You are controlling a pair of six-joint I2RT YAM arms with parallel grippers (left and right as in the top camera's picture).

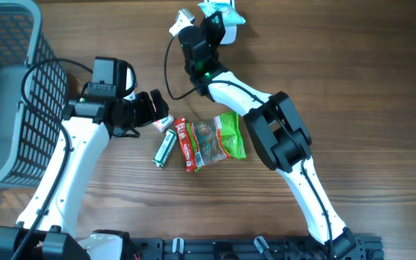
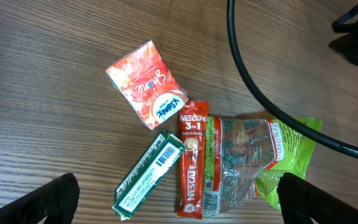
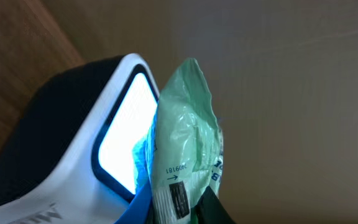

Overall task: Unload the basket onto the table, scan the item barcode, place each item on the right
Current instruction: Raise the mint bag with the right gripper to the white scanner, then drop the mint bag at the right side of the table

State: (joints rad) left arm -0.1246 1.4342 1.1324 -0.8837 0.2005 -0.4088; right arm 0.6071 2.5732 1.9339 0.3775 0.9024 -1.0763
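Note:
My right gripper should swing away from the scanner, back and to the right in the overhead view, and then go down, because the table there (image 1: 305, 72) is bare.
My right gripper (image 3: 179, 213) is shut on the item, a pale green plastic packet (image 3: 188, 130) with a dark printed block (image 3: 178, 199) near the fingers. The packet stands upright right against the lit window (image 3: 124, 130) of the white scanner (image 3: 61, 162). In the overhead view that gripper (image 1: 211, 20) holds the packet (image 1: 219, 9) at the table's far edge, beside the scanner (image 1: 231, 33). My left gripper (image 2: 182, 202) hangs open and holds nothing above loose packs; in the overhead view it (image 1: 157, 112) is left of centre.
Under the left gripper lie an orange-red pack (image 2: 145, 84), a green and white stick box (image 2: 151, 174), a red Nescafe sachet (image 2: 191, 158) and a clear and green snack bag (image 2: 253, 158). A black cable (image 2: 253, 81) crosses above them. A grey basket (image 1: 13, 94) stands far left.

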